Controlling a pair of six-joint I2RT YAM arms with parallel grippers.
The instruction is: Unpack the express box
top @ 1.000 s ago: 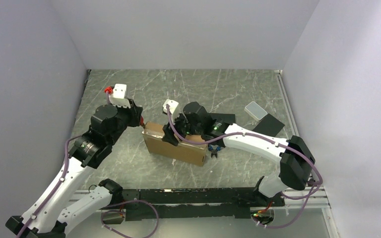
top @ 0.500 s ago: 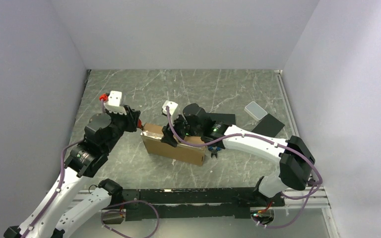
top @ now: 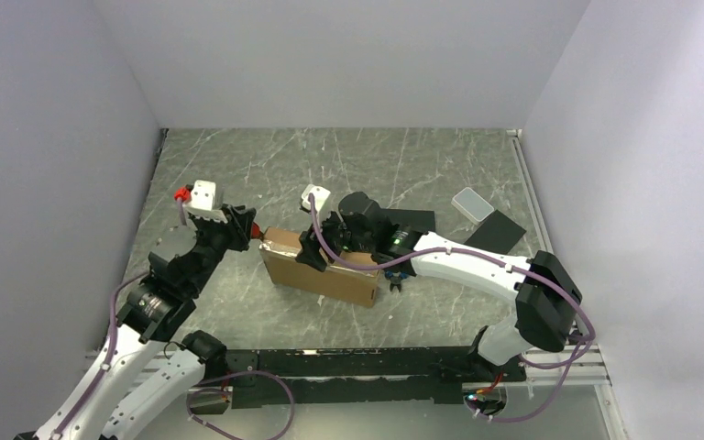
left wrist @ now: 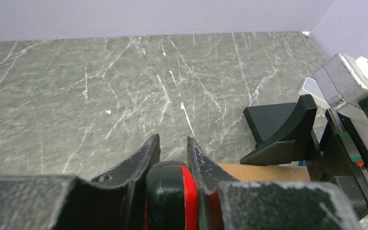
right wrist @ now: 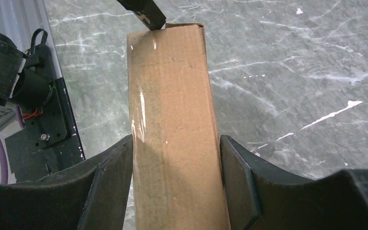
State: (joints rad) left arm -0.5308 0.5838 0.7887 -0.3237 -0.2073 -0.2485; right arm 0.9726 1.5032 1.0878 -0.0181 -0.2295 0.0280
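Observation:
The bare tabletop by the express box's near side (top: pixel 284 306) (right wrist: pixel 100 120) is clear below my right gripper, so it turns, tilts and lowers the box flat there next.
The express box (top: pixel 328 272), a brown cardboard carton, stands on its long edge mid-table. My right gripper (top: pixel 317 246) is shut on it from above, and in the right wrist view its fingers (right wrist: pixel 111 167) press both broad faces of the express box (right wrist: pixel 170 96) with the gripper (right wrist: pixel 176 141) straddling the taped top edge. My left gripper (top: pixel 247 229) sits at the carton's left end, shut on a black-and-red tool (left wrist: pixel 172 191). From the left wrist view the gripper (left wrist: pixel 172 143) points over the cardboard edge (left wrist: pixel 263 172). A dark tip (right wrist: pixel 143 12) touches the box's far end.
Two flat black pads (top: pixel 412 220) (top: pixel 498 233) and a small translucent white case (top: pixel 473 203) lie to the right behind the box. A small blue-and-black item (top: pixel 394 280) lies by the box's right end. Grey walls close three sides; a black rail (top: pixel 357 362) runs along the near edge.
The left arm's elbow has dropped back toward the near left and its wrist has shifted left and lower, while its tip stays at the box's left end. The right arm holds still.

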